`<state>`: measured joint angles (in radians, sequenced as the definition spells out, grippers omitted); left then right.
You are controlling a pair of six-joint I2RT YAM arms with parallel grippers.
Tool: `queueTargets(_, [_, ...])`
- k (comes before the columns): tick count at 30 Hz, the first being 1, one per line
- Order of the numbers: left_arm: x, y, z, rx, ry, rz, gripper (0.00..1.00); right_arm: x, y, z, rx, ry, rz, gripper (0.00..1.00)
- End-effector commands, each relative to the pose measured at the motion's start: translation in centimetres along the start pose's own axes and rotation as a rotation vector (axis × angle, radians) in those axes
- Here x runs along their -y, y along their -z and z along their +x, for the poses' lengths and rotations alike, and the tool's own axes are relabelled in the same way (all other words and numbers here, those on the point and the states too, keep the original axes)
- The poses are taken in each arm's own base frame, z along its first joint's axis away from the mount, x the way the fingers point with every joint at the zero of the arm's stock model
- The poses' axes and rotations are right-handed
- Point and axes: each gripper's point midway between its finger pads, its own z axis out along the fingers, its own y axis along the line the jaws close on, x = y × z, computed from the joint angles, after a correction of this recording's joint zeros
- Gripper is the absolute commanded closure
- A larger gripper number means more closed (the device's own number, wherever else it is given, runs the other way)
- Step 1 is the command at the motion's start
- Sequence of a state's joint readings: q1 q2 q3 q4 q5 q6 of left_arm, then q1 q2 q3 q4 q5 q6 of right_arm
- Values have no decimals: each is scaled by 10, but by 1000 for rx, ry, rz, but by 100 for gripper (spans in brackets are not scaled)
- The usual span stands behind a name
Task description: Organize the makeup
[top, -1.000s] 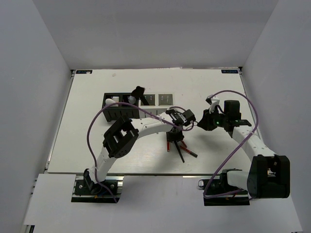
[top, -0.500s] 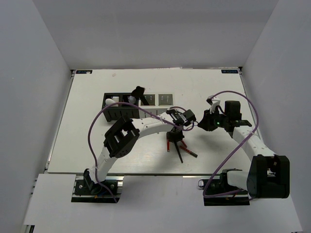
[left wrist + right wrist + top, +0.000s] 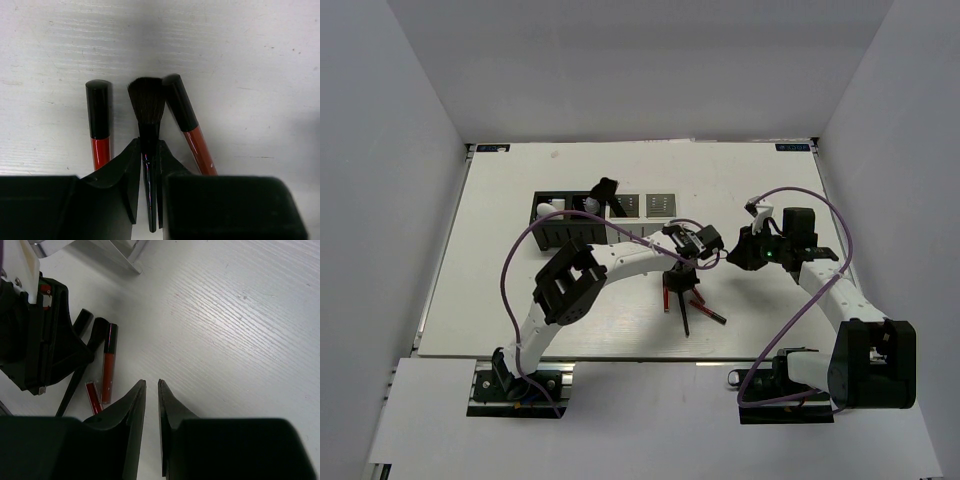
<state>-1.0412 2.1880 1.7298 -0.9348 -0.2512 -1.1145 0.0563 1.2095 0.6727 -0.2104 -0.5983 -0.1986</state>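
Note:
A black piece already leans in the organizer's white section [image 3: 627, 206], so the robot's left gripper will lift and move outward over that spot to release the brush.
My left gripper [image 3: 148, 150] is shut on the thin handle of a black brush [image 3: 146, 100], whose bristle head sticks out ahead of the fingers just above the table. A thin red stick with a black cap [image 3: 99, 120] lies left of it and another [image 3: 192, 135] lies right. In the top view the left gripper [image 3: 680, 278] is at mid-table with the brush handle [image 3: 684, 320] trailing toward me. My right gripper [image 3: 149, 385] hovers to the right of it, its jaws almost together with nothing between them. Red sticks [image 3: 107, 365] show to its left.
The black-and-white slotted organizer [image 3: 565, 228] stands at the back left and holds a white oval [image 3: 548, 210] and a black piece [image 3: 607, 190]. Two small silver squares [image 3: 647, 204] are compartments inside it. The right gripper [image 3: 740, 252] is close to the left wrist.
The trailing end of the brush handle has swung slightly to the left in the left gripper. The right arm has barely moved.

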Motion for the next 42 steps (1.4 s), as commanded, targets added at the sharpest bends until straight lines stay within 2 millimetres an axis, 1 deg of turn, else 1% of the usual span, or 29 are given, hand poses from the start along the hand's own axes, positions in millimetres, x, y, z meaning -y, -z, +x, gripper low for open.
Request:
queueTargets(1, [22, 53, -32, 101, 40, 121, 92, -3, 4, -7, 16, 19, -15, 78])
queueTargets(3, [23, 65, -37, 116, 52, 148, 93, -3, 3, -7, 14, 25, -17, 78])
queueTargets(4, [26, 81, -38, 135, 58, 178, 94, -2, 4, -7, 15, 28, -13, 78])
queueTargets(6, [25, 96, -44, 154, 71, 206, 95, -2, 3, -7, 10, 28, -16, 78])
queueTargets(7, [24, 103, -48, 176, 79, 216, 95, -2, 3, -8, 10, 28, -17, 78])
queueTargets(8, [23, 119, -55, 201, 87, 246, 95, -2, 3, -7, 7, 28, -20, 78])
queueTargets(10, [25, 134, -65, 256, 79, 291, 96, -1, 4, -9, 8, 30, -19, 78])
queueTargets(11, [24, 153, -73, 290, 79, 331, 97, -2, 3, -9, 5, 33, -21, 77])
queueTargets(13, [27, 170, -84, 352, 65, 379, 97, -2, 4, -9, 0, 39, -21, 76])
queueTargets(14, [20, 182, -99, 405, 80, 388, 97, -2, 5, -11, 3, 48, -20, 76])
queueTargets(15, [19, 189, -105, 445, 56, 397, 97, -1, 5, -10, -3, 50, -19, 76])
queueTargets(16, [12, 193, -116, 481, 59, 384, 97, -1, 5, -11, -2, 52, -17, 76])
queueTargets(18, [0, 213, -143, 609, 69, 352, 97, 0, 5, -13, -1, 55, -15, 76])
queueTargets(19, [-6, 220, -152, 662, 28, 319, 97, 0, 5, -14, -1, 56, -17, 76])
queueTargets(20, [-17, 233, -172, 748, 47, 264, 97, 1, 5, -16, -2, 54, -17, 76])
queueTargets(21, [-25, 236, -184, 792, 26, 213, 97, 0, 4, -16, -4, 55, -21, 76])
queueTargets(22, [-29, 241, -192, 827, 23, 184, 97, 1, 3, -16, -7, 49, -19, 76])
queueTargets(24, [-49, 252, -219, 928, 40, 81, 97, 2, 3, -19, -8, 54, -18, 76])
queueTargets(26, [-61, 254, -233, 973, 52, 29, 99, 4, 3, -21, -10, 63, -9, 76])
queueTargets(28, [-78, 253, -249, 1016, 70, -35, 99, 6, 4, -24, -12, 67, -1, 76])
queueTargets(29, [-83, 251, -255, 1025, 72, -54, 100, 6, 4, -25, -12, 71, 0, 76])
queueTargets(30, [-93, 248, -264, 1039, 83, -86, 100, 6, 4, -27, -10, 73, -1, 76])
queueTargets(34, [-109, 234, -283, 1063, 75, -156, 100, 7, 3, -30, -5, 60, 5, 76])
queueTargets(35, [-107, 235, -287, 1080, 64, -158, 100, 7, 2, -30, -7, 52, 5, 76])
queueTargets(37, [-117, 225, -295, 1090, 67, -200, 100, 7, 2, -31, -5, 50, 6, 76])
queueTargets(38, [-113, 222, -299, 1107, 57, -198, 99, 7, 2, -31, -6, 48, 5, 76])
queueTargets(39, [-115, 211, -301, 1101, 50, -211, 99, 8, 3, -33, -4, 54, 11, 76])
queueTargets(40, [-119, 212, -305, 1108, 60, -216, 99, 9, 3, -33, -7, 53, 15, 76])
queueTargets(42, [-113, 200, -306, 1100, 45, -208, 99, 10, 4, -33, -11, 57, 24, 76])
